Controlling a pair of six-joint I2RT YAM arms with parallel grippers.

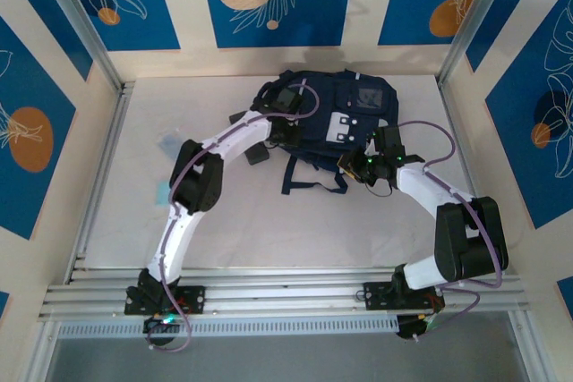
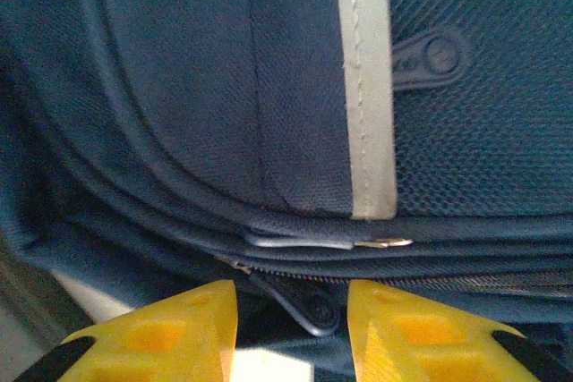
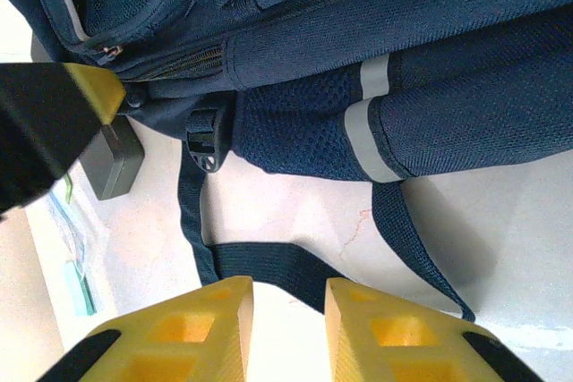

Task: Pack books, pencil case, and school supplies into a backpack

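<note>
I should lower my left gripper around the dark zipper pull (image 2: 318, 310) next and close, because the pull is just below it and lined up between its open fingers.
The navy backpack (image 1: 345, 109) lies at the back middle of the table, white patches up. My left gripper (image 2: 291, 333) is open at its left side, yellow fingers (image 2: 170, 333) either side of a dark zipper pull (image 2: 318, 310) without touching it. My right gripper (image 3: 289, 333) is open and empty, low over the table in front of a dark strap (image 3: 269, 266). The dark grey pencil case (image 1: 258, 156) lies beside the backpack's left edge, and the pencil case (image 3: 112, 163) is near the left finger. A light-blue pad (image 1: 161, 192) and a pale clear piece (image 1: 170, 142) lie far left. The books are out of view.
The backpack's straps (image 1: 309, 176) trail toward the near side between the two arms. A pale grey stripe (image 2: 367, 87) runs down the fabric above the zipper. Metal rails (image 1: 286, 297) edge the table's near side, and patterned walls close the other sides.
</note>
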